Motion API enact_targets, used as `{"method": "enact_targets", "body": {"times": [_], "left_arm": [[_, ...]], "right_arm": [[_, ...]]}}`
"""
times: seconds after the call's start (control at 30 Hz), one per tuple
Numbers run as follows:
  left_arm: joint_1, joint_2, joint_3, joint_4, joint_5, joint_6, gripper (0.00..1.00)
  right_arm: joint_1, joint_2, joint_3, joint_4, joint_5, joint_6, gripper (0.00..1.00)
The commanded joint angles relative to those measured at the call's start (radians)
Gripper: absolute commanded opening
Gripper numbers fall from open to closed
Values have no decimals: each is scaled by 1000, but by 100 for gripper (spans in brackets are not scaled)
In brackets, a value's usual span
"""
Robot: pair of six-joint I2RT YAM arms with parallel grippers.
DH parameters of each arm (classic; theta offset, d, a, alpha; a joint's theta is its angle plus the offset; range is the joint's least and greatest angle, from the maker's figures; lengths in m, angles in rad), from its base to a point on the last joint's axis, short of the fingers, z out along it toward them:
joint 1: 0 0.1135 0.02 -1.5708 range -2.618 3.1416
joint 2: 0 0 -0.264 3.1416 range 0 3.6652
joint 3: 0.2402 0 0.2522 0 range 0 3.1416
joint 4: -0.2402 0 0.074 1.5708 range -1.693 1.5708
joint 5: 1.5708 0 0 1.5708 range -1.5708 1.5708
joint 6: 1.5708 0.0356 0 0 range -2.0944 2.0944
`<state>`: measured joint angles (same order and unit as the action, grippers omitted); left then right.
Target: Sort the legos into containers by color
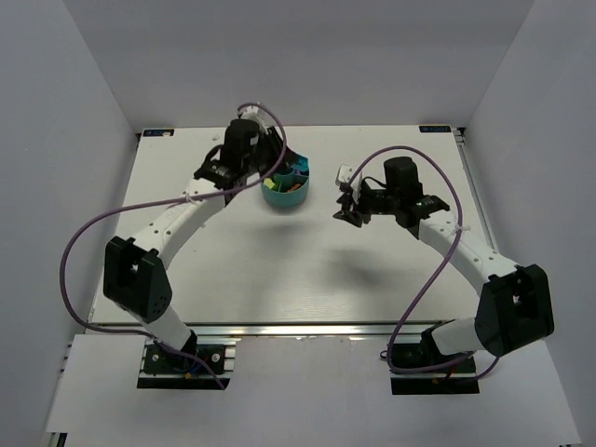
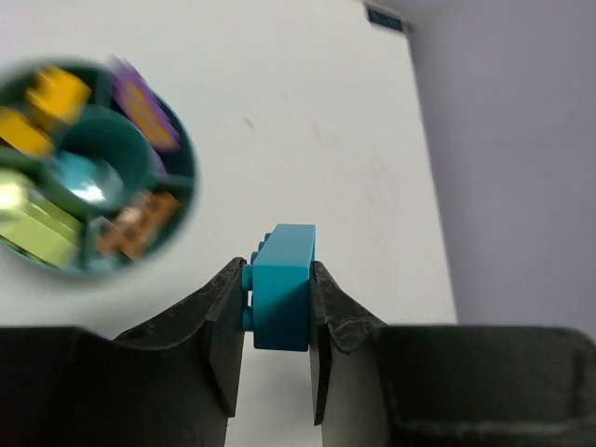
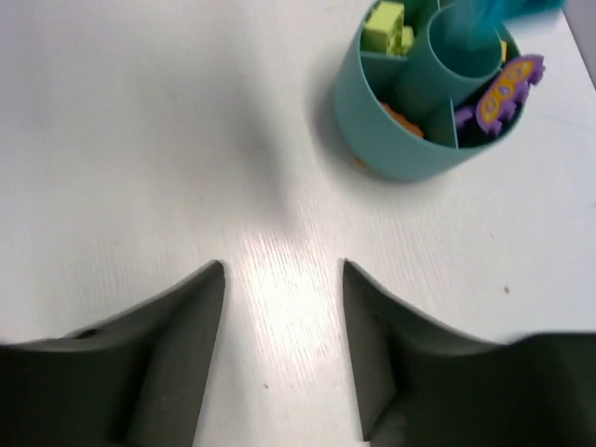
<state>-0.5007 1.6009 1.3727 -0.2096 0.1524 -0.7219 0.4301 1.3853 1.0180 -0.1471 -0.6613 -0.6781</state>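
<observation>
I will move my left gripper over the bowl's centre cup first, then lower it to release the teal-blue brick, so that the brick gets into that cup.
My left gripper (image 2: 277, 284) is shut on a teal-blue lego brick (image 2: 281, 289) and holds it above the table, just beside the round teal divided bowl (image 2: 182, 200). The bowl (image 1: 285, 194) holds yellow bricks (image 2: 42, 107), a purple brick (image 2: 144, 110), an orange brick (image 2: 138, 223) and lime green bricks (image 2: 33, 219) in separate wedges; its centre cup (image 2: 88, 177) looks teal inside. My right gripper (image 3: 282, 279) is open and empty over bare table, short of the bowl (image 3: 391, 135). In the top view the left gripper (image 1: 276, 160) hovers at the bowl's far rim and the right gripper (image 1: 346, 212) sits to its right.
The white table (image 1: 307, 270) is walled by white panels at the back and both sides. Purple cables loop from both arms. A small label (image 2: 384, 18) marks the table's far corner.
</observation>
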Motion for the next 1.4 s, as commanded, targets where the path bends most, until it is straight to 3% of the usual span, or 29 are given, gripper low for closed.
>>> {"method": "enact_targets", "body": {"times": [0.0,0.03,0.07,0.33,0.77,0.9,0.97,1.03,1.07,1.1,1.17,1.2,1.37], "left_arm": [[39,117,196,-270,-206,174,0],[40,146,236,-295,-236,203,0],[40,171,271,-333,-249,216,0],[42,349,494,-427,-343,300,0],[42,427,531,-427,-355,311,0],[42,458,554,-433,-344,314,6],[42,465,565,-439,-344,312,24],[42,472,581,-442,-355,308,44],[42,472,586,-444,-353,308,65],[42,470,594,-442,-353,309,71],[42,446,605,-435,-352,306,84],[42,435,605,-429,-352,303,96],[42,276,517,-369,-346,288,98]], "right_arm": [[-34,-26,-3,-58,-35,0,42],[-42,-31,-1,-77,-43,8,13],[-45,-34,-4,-78,-49,12,0],[-89,-84,-47,-48,-35,63,0],[-120,-85,-48,-57,-50,72,0],[-120,-85,-50,-62,-50,69,0],[-120,-86,-50,-66,-49,64,1],[-120,-86,-50,-72,-49,60,18],[-120,-89,-50,-77,-44,57,25],[-120,-92,-52,-75,-40,57,42],[-122,-109,-61,-62,-29,61,57],[-125,-114,-64,-57,-24,64,86],[-136,-143,-64,-36,8,106,89]]}}
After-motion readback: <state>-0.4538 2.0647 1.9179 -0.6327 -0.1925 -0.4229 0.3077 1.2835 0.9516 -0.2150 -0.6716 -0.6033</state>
